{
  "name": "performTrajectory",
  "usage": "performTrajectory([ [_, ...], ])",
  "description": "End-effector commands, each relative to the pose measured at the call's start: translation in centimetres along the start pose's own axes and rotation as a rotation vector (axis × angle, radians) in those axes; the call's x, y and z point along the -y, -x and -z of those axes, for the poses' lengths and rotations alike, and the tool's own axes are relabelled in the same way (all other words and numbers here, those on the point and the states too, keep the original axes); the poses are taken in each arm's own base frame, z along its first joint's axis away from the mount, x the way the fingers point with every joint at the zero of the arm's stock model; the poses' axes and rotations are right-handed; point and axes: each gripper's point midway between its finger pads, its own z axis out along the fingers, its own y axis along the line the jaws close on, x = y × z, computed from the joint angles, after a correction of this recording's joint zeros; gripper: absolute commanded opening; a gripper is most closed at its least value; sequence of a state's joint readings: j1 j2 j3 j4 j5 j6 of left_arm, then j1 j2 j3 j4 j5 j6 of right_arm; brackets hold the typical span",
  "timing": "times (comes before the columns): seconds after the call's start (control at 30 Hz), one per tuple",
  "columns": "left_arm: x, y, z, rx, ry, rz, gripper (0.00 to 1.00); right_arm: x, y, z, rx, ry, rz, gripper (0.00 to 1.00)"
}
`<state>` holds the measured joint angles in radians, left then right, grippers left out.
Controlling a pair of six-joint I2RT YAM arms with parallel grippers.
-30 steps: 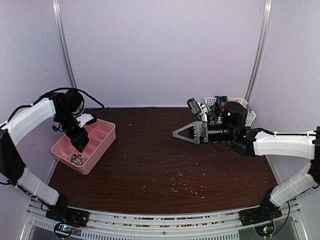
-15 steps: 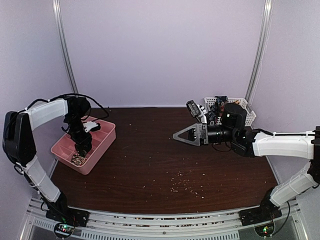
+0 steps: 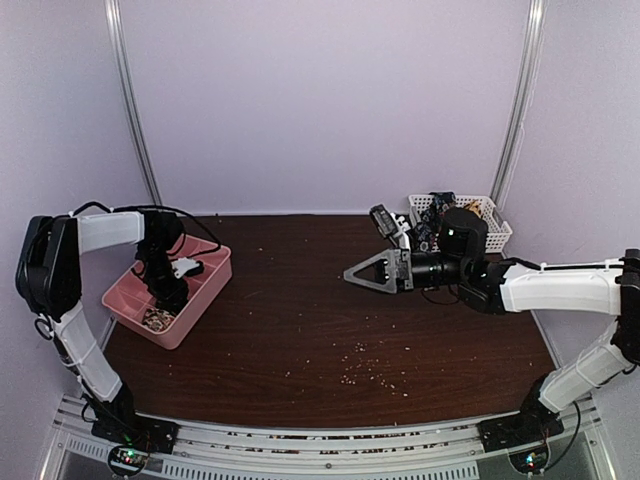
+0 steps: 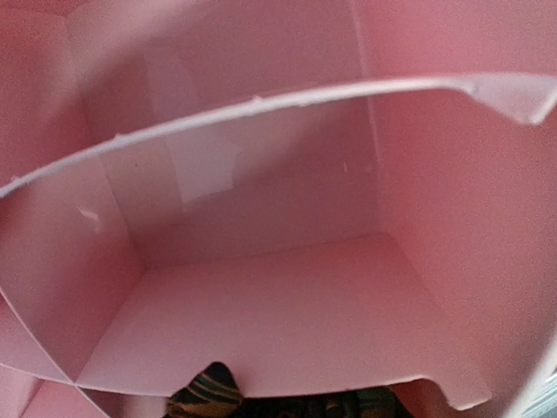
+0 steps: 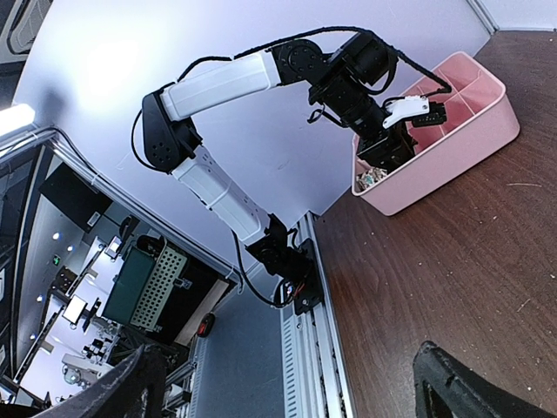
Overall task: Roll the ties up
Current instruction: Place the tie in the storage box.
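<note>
The striped tie will be let go next, after my left gripper moves down deeper into the middle section of the tray.
My left gripper (image 3: 167, 296) reaches down into a middle compartment of the pink divided tray (image 3: 212, 283). In the left wrist view a dark striped tie (image 4: 204, 396) sits right at the jaws, over the bare pink compartment floor (image 4: 278, 305); the fingers themselves are hidden. A coiled patterned tie (image 3: 156, 320) lies in the tray's near compartment. My right gripper (image 3: 350, 275) is open and empty, held above the table's middle and pointing left. Its fingers (image 5: 461, 383) frame the far-off pink tray (image 5: 452, 131) and the left gripper (image 5: 387, 148).
A white basket (image 3: 495, 222) with dark patterned ties stands at the back right, behind the right arm. Pale crumbs (image 3: 370, 365) are scattered on the dark wooden table, mostly front centre. Purple walls enclose the table.
My left arm has folded in and lowered its gripper deeper into the pink tray. My right gripper has dipped slightly, still open.
</note>
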<state>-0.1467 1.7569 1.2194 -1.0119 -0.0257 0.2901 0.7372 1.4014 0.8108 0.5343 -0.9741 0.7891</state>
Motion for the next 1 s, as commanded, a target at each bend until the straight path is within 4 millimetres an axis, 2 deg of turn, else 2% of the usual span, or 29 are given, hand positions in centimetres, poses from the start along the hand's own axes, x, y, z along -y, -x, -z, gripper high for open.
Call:
performTrajectory([
  [0.0, -0.1, 0.2, -2.9, 0.001, -0.039, 0.008, 0.08, -0.5, 0.9, 0.1, 0.005, 0.022, 0.03, 1.0],
  [0.1, -0.4, 0.3, -3.8, -0.009, -0.042, 0.014, 0.23, -0.3, 1.1, 0.1, 0.007, 0.019, 0.025, 1.0],
  [0.2, -0.9, 0.3, -4.5, -0.021, -0.04, 0.022, 0.3, -0.3, 1.0, 0.2, 0.009, 0.019, 0.02, 0.99],
  [0.27, -0.9, 0.5, -4.3, -0.015, -0.048, 0.023, 0.33, -0.4, 1.0, 0.4, 0.01, 0.017, 0.022, 1.0],
  [0.33, -0.9, 0.7, -3.9, -0.017, -0.05, 0.027, 0.42, -0.3, 1.0, 0.5, 0.012, 0.01, 0.023, 1.0],
  [0.37, -0.9, 0.6, -3.6, -0.02, -0.055, 0.031, 0.52, -0.3, 0.9, 0.6, 0.011, 0.008, 0.022, 0.99],
  [0.4, -0.9, 0.8, -3.1, -0.009, -0.053, 0.033, 0.58, -0.2, 0.9, 0.6, 0.011, 0.006, 0.02, 1.0],
  [0.47, -1.1, 1.3, -1.6, 0.038, -0.042, 0.035, 0.63, -0.2, 0.8, 0.6, 0.009, 0.006, 0.019, 1.0],
  [0.5, -1.2, 1.6, -0.8, 0.058, -0.032, 0.034, 0.71, -0.1, 0.8, 0.6, 0.008, 0.005, 0.015, 1.0],
  [0.6, -1.6, 2.0, 1.4, 0.096, -0.009, 0.031, 0.74, -0.1, 0.8, 0.6, 0.009, 0.006, 0.013, 1.0],
  [0.73, -1.8, 2.3, 3.3, 0.118, 0.006, 0.031, 0.81, -0.3, 1.1, 0.5, 0.019, 0.016, 0.008, 1.0],
  [0.83, -1.9, 2.3, 4.0, 0.127, 0.012, 0.034, 0.94, -0.4, 1.3, 0.5, 0.025, 0.021, 0.004, 1.0],
  [0.97, -1.7, 2.0, 4.5, 0.132, 0.017, 0.039, 0.98, -0.4, 1.2, 0.5, 0.025, 0.018, 0.0, 1.0],
])
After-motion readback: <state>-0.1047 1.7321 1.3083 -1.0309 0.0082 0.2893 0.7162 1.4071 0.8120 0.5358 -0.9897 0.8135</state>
